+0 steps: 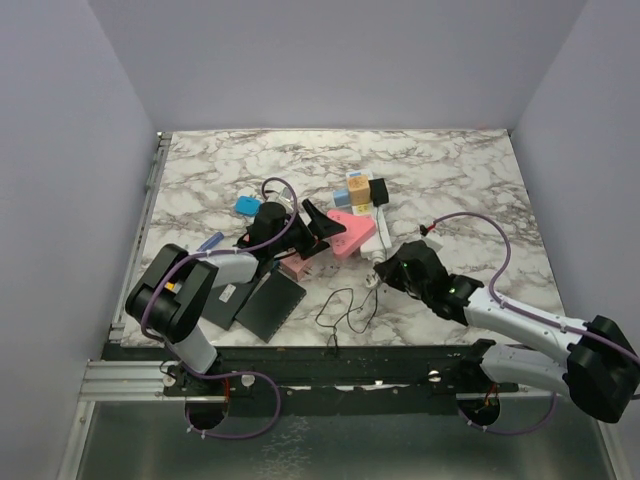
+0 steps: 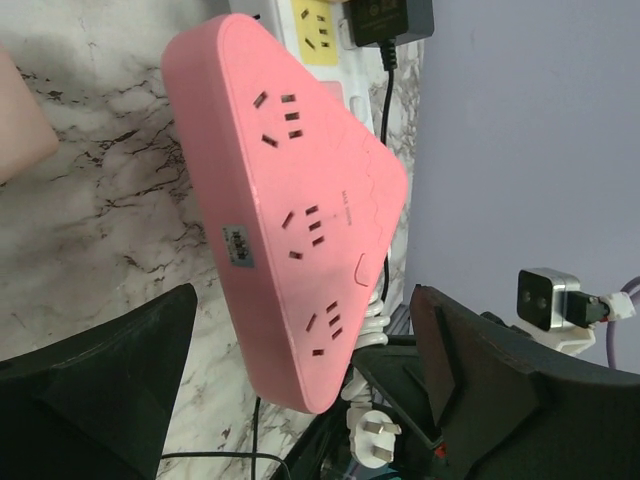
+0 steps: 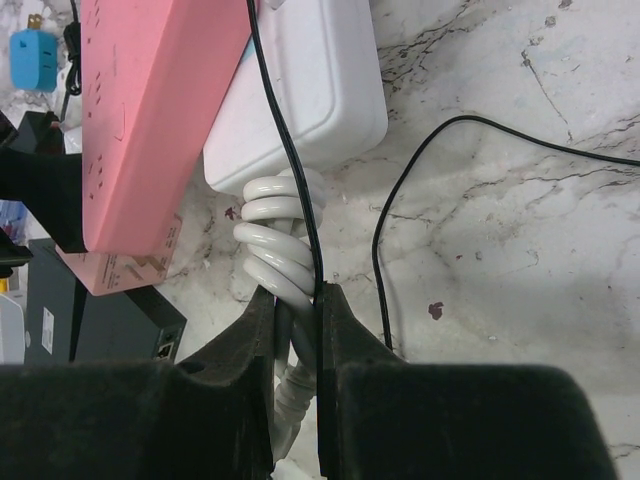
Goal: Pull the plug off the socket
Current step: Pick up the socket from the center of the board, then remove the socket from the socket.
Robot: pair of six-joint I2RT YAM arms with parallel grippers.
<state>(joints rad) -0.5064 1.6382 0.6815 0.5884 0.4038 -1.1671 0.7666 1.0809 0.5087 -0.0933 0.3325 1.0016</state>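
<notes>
The pink power strip's near corner (image 1: 342, 250) (image 2: 300, 368) is between the open fingers of my left gripper, so I will gently move the gripper farther onto that corner and close it from both sides.
The socket (image 3: 310, 80), a long white power strip, lies mid-table with a black plug (image 2: 385, 15) seated in it near a yellow outlet; from above the plug (image 1: 378, 190) is at the strip's far end. A pink triangular power strip (image 2: 290, 200) rests partly over the socket. My left gripper (image 2: 300, 300) is open, its fingers standing either side of the pink strip's near corner with gaps on both sides. My right gripper (image 3: 298, 295) is shut on the socket's coiled white cord (image 3: 275, 240), with the thin black cable (image 3: 290, 150) pinched alongside it.
The cord's white three-pin plug (image 2: 375, 435) hangs loose below the pink strip. A blue adapter (image 1: 247, 206) lies at the left, flat black pads (image 1: 270, 305) and a small pink box (image 1: 297, 266) by the left arm. Black cable loops (image 1: 345, 310) across the near table.
</notes>
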